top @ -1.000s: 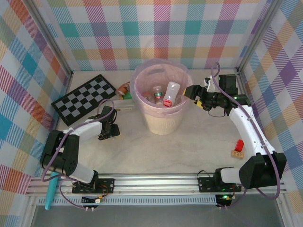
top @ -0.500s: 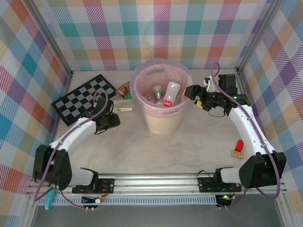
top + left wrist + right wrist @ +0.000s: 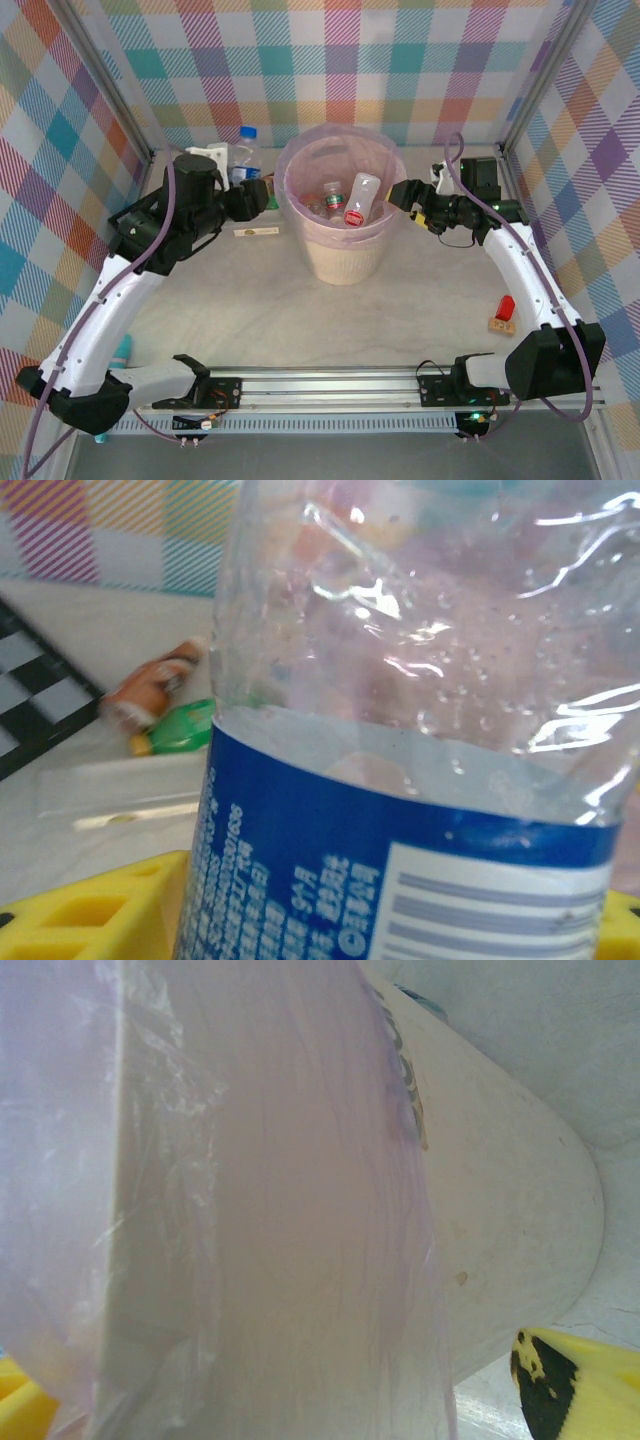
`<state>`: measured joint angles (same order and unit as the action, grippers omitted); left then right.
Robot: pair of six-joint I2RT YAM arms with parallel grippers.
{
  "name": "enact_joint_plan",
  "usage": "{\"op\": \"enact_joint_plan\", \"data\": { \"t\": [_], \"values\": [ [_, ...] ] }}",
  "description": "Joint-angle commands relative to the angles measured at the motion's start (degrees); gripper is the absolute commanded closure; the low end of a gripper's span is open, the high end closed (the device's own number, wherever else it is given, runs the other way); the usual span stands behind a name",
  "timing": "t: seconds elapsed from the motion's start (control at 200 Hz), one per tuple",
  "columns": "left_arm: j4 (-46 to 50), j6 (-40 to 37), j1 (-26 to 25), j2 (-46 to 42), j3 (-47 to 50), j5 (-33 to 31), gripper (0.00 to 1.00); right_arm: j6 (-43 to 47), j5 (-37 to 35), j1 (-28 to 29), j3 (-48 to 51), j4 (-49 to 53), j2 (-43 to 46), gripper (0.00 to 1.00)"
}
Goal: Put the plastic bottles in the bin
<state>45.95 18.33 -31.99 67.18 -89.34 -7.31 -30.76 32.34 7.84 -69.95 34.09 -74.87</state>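
The left gripper next needs to swing sideways across the bin's rim, over the pink-lined opening (image 3: 337, 180), and let go of the clear bottle, which still hangs outside the bin.
The cream bin (image 3: 345, 255) with its pink liner stands mid-table and holds bottles, one clear with a red label (image 3: 357, 200). My left gripper (image 3: 253, 196) is raised just left of the rim, shut on a clear bottle with a blue cap (image 3: 241, 158). Its blue label (image 3: 330, 850) sits between the yellow fingers (image 3: 90, 915). An amber bottle (image 3: 150, 680) and a green bottle (image 3: 182, 730) lie on the table behind it. My right gripper (image 3: 405, 193) is open at the bin's right rim. The wall and liner (image 3: 300, 1210) stand between its yellow pads (image 3: 580, 1380).
A pale flat stick (image 3: 257, 231) lies left of the bin. A corner of the checkerboard (image 3: 30, 695) lies at the far left. A red block (image 3: 505, 307) on a small wooden piece sits by the right arm. A teal pen (image 3: 122, 350) lies near the front left.
My left arm has risen from the table and swung back toward the bin, now holding a blue-capped bottle upright beside the rim. The right arm has not moved.
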Motion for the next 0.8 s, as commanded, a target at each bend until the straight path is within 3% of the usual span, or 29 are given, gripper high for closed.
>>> {"op": "enact_joint_plan", "data": {
  "t": [0.0, 0.175, 0.415, 0.66, 0.795],
  "values": [
    [-1.0, -2.6, -4.3, 4.2, -4.3, -0.7, 0.61, 0.9, -2.1, 0.5, 1.6, 2.3, 0.1, 0.04],
    [4.4, -7.6, -8.7, 15.9, -16.3, -0.3, 0.62, 1.3, -2.5, 0.6, 1.1, 2.6, 0.5, 0.04],
    [9.5, -10.4, -8.8, 29.0, -26.6, 6.1, 0.63, 1.5, -2.1, 0.6, 1.7, 2.0, 0.7, 0.04],
    [15.3, -12.6, -8.8, 40.1, -35.7, 6.0, 0.66, 2.0, -1.8, 0.6, 1.7, 2.3, 1.1, 0.04],
    [16.4, -12.6, -8.4, 43.8, -37.0, 5.2, 0.62, 2.2, -1.9, 0.6, 1.9, 2.3, 1.3, 0.04]
  ]
}}
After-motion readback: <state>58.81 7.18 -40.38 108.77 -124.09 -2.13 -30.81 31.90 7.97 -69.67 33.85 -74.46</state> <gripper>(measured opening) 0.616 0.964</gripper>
